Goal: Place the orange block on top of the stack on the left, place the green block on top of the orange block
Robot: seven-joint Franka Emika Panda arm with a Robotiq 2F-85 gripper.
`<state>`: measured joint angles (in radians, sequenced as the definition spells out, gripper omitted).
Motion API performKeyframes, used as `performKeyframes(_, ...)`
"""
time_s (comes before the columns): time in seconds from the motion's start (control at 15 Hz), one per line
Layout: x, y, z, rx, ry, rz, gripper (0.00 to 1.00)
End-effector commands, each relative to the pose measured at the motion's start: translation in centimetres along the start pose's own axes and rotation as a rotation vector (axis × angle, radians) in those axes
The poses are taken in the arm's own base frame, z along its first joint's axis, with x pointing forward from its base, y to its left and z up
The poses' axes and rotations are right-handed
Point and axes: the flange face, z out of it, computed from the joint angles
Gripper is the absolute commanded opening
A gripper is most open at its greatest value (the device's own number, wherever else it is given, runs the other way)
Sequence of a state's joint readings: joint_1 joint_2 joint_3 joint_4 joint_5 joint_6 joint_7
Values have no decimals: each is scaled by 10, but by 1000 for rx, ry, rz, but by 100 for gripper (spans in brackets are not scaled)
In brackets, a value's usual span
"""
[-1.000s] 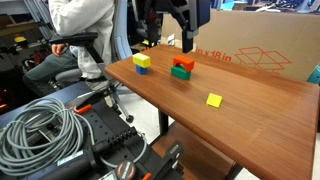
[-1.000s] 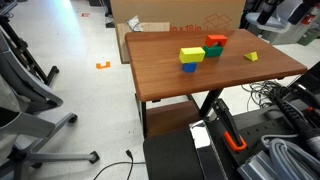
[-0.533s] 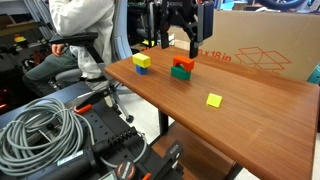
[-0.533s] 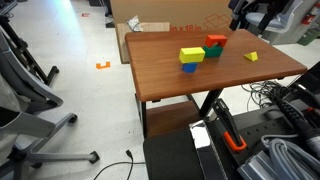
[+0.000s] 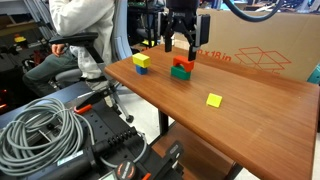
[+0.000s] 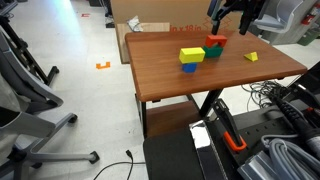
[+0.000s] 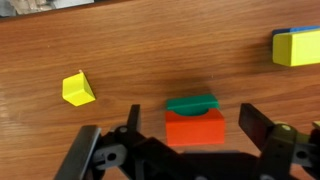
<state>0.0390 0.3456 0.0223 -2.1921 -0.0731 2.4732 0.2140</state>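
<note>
My gripper lowers around opposite sides of the orange block and closes on it next, as it lies on the green block below my open fingers.
The orange block sits on top of the green block at the far side of the wooden table. Both also show in an exterior view: the orange block, the green block. The stack, a yellow cube over a blue cube, stands apart to the side, also in an exterior view. My gripper hangs open just above the orange block. In the wrist view the gripper has a finger on either side of the orange block, above the green block. The stack is at the right edge.
A yellow triangular wedge lies on the table, also seen in the wrist view. A cardboard box stands behind the table. A seated person and coiled cables are off the table's end.
My gripper has come down and moved over the orange and green blocks, still open. The blocks have not moved.
</note>
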Motion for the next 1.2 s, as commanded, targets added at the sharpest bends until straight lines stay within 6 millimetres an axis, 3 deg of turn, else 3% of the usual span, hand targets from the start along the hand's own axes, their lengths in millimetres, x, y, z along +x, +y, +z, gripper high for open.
performKeyframes(0.0, 23, -12, 4, -23, -34, 29, 100)
performKeyframes(0.4, 40, -23, 15, -36, -32, 22, 100)
performKeyframes(0.87, 49, -19, 23, -53, -38, 13, 100)
performKeyframes(0.93, 49, -19, 25, -54, -42, 13, 76)
performKeyframes(1.0, 50, -19, 27, -57, -44, 10, 74)
performKeyframes(1.13, 49, -21, 31, -61, -47, 6, 58)
